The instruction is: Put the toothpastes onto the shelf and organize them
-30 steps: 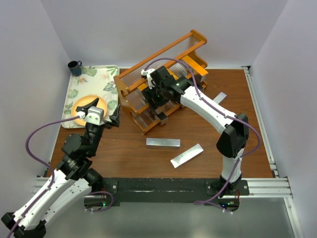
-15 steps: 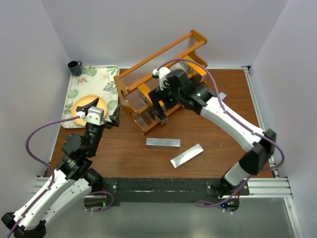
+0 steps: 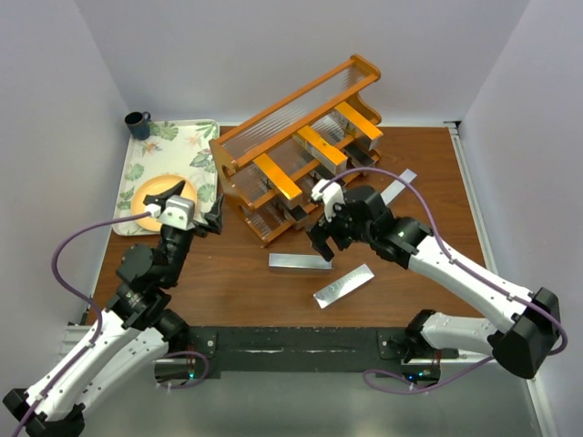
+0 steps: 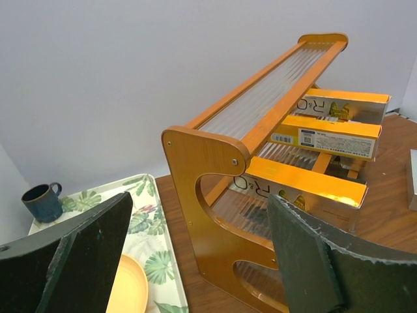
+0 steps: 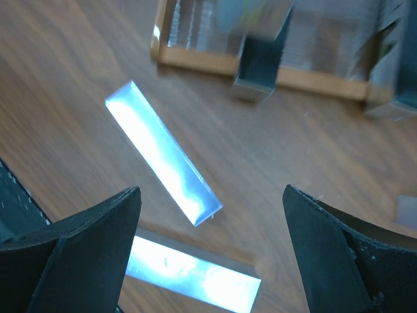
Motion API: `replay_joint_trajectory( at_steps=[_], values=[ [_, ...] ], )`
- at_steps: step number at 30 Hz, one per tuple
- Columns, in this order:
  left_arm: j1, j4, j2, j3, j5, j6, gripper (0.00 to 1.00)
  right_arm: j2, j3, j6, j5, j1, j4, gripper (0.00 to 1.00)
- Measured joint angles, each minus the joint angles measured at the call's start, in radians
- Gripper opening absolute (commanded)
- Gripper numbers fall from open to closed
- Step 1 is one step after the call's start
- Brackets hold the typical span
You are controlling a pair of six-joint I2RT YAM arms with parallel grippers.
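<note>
The end of the shelf-side silver toothpaste point(image 3: 322, 262) point(image 5: 198, 205) by its neighbour is still well below my open fingers, so my right gripper will go down and back onto that end of the toothpaste next.
The orange-brown shelf point(image 3: 301, 107) stands at the back centre, with three orange-gold toothpastes point(image 3: 319, 146) across its middle tier and dark grey ones point(image 3: 296, 211) on the lowest tier. Two silver toothpastes point(image 3: 300, 262) point(image 3: 343, 285) lie on the table in front of it, and a third point(image 3: 397, 188) lies to the right. My right gripper point(image 3: 323, 244) is open and empty above the silver cartons point(image 5: 163, 153) point(image 5: 192, 277). My left gripper point(image 3: 187, 202) is open and empty left of the shelf, facing its end panel point(image 4: 208, 163) and the orange cartons point(image 4: 306, 186).
A floral tray point(image 3: 182, 146) lies at the back left with a yellow plate point(image 3: 164, 196) on it. A dark mug point(image 3: 138, 123) stands at the tray's far corner. White walls close in the left, right and back sides.
My right arm has pulled back from the shelf's middle tier and come down toward the front, over the silver cartons on the table. My left arm has not moved.
</note>
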Motion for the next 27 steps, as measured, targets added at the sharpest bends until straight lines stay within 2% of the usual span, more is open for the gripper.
replay_joint_trajectory(
  at_steps=[6, 11, 18, 27],
  values=[
    [0.0, 0.0, 0.018, 0.0, 0.002, 0.0, 0.9, 0.01, -0.167, -0.014, -0.045, 0.0, 0.117, 0.95],
    [0.0, 0.0, 0.028, -0.004, 0.003, 0.0, 0.9, 0.079, -0.253, -0.016, -0.071, -0.002, 0.226, 0.95],
    [0.0, 0.0, 0.039, -0.005, 0.003, 0.0, 0.9, 0.185, -0.282, -0.014, -0.121, -0.007, 0.317, 0.93],
    [0.0, 0.0, 0.049, -0.005, 0.01, 0.0, 0.9, 0.222, -0.286, -0.006, -0.21, -0.007, 0.38, 0.9]
  ],
)
